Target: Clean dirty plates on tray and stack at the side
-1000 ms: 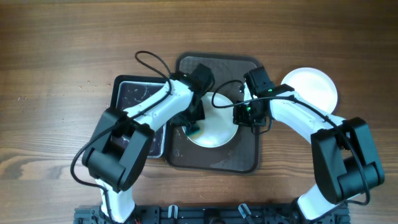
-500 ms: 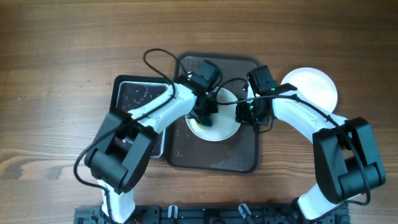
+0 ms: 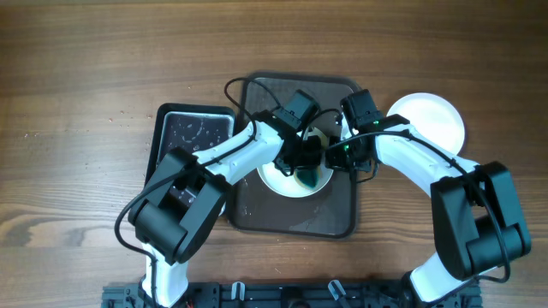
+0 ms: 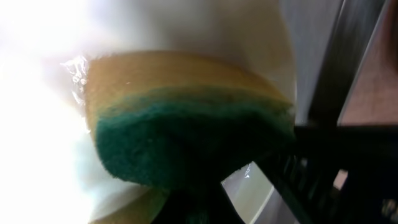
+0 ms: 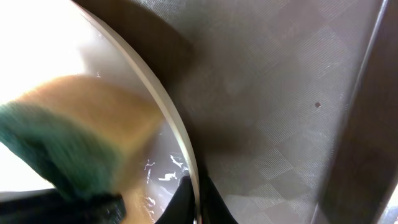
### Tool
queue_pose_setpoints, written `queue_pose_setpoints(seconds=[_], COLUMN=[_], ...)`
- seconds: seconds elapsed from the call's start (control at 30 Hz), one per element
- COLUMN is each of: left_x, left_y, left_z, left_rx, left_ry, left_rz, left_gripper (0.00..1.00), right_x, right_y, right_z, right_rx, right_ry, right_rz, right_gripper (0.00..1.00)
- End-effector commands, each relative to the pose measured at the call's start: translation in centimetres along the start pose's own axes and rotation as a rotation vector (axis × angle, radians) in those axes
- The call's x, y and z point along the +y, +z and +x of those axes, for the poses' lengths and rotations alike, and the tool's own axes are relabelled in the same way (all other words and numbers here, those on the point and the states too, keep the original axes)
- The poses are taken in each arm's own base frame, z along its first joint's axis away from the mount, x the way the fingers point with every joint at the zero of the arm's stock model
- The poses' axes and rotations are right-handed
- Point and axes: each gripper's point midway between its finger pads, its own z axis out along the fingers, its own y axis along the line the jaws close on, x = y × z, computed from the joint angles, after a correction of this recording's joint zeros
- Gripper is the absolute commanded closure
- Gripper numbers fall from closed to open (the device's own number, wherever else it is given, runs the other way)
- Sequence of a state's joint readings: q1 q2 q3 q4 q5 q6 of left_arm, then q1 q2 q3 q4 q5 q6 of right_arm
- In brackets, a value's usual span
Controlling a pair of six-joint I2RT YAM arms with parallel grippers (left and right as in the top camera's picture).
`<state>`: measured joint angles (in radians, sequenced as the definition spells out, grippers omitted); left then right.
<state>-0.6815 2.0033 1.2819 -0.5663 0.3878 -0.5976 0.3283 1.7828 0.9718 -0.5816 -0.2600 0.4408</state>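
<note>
The bottom of the smaller black tray is empty, so I will lift my left gripper off the plate, move the sponge over the bottom of that tray, lower it and then let it go.
A white plate lies on the dark brown tray. My left gripper is shut on a yellow and green sponge and presses it on the plate's right part. In the left wrist view the sponge fills the frame over the bright plate. My right gripper is shut on the plate's right rim, one finger on each side. The right wrist view also shows the sponge on the plate and the tray floor. A second white plate lies on the table at the right.
A smaller black tray with wet streaks lies left of the brown tray, partly under my left arm. Both arms cross over the brown tray, close together. Cables loop above the left arm. The wooden table surrounds it all.
My left gripper has slid the sponge across the plate from its left side to its right side. The right gripper has stayed on the rim.
</note>
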Motion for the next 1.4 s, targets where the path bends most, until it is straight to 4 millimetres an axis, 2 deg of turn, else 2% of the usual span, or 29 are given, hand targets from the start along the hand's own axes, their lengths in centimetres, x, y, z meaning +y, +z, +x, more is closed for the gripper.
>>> queue_pose_setpoints(seconds=[0.0,0.1,0.2,0.3,0.47,0.57,0.77,0.87,0.93,1.03,1.1,1.2,1.3,1.37], left_x=[-0.5,1.8,5.4,9.9,15.4,15.6,13.2,11.4,10.1,9.9,10.6,13.5,17.3,19.2], left_y=[1.2,0.7,-0.5,-3.1,-7.6,-7.9,-8.2,-9.9,-11.8,-15.5,-17.7,-20.6,-22.0,-21.8], left_z=[4.3,4.1,2.6,0.4,-2.2,-2.2,-1.5,-1.7,-1.7,-1.7,-1.6,-1.4,-0.8,-0.5], left_rx=[0.196,0.193,0.126,0.009,-0.152,-0.154,-0.124,-0.149,-0.177,-0.246,-0.279,-0.326,-0.331,-0.326], left_ry=[0.006,-0.042,-0.086,-0.158,-0.243,-0.243,-0.233,-0.203,-0.183,-0.202,-0.206,-0.263,-0.351,-0.393], left_rz=[0.058,-0.028,-0.168,-0.353,-0.569,-0.585,-0.475,-0.387,-0.325,-0.29,-0.286,-0.353,-0.451,-0.481], left_gripper=[0.96,0.96,0.96,0.96,0.96,0.96,0.96,0.96,0.96,0.96,0.96,0.96,0.96,0.96], right_x=[-1.6,-1.6,-1.6,-1.6,-1.6,-1.6,-1.6,-1.6,-1.6,-1.6,-1.6,-1.5,-1.1,-0.8], right_y=[1.3,1.3,1.3,1.3,1.3,1.3,1.3,1.3,1.3,1.3,1.3,1.4,1.4,1.4], right_z=[1.0,1.0,0.9,1.0,0.9,0.9,1.0,1.0,1.0,1.0,1.0,0.7,0.0,-0.7], right_rx=[0.035,0.035,0.033,0.035,0.033,0.033,0.035,0.036,0.036,0.036,0.036,0.025,-0.003,-0.029], right_ry=[-0.011,-0.013,-0.013,-0.014,-0.014,-0.014,-0.014,-0.013,-0.013,-0.014,-0.019,-0.054,-0.102,-0.115], right_rz=[0.07,0.07,0.069,0.07,0.069,0.069,0.07,0.071,0.07,0.07,0.07,0.064,0.052,0.042], right_gripper=[0.96,0.96,0.96,0.96,0.96,0.96,0.96,0.95,0.96,0.96,0.96,0.96,0.96,0.96])
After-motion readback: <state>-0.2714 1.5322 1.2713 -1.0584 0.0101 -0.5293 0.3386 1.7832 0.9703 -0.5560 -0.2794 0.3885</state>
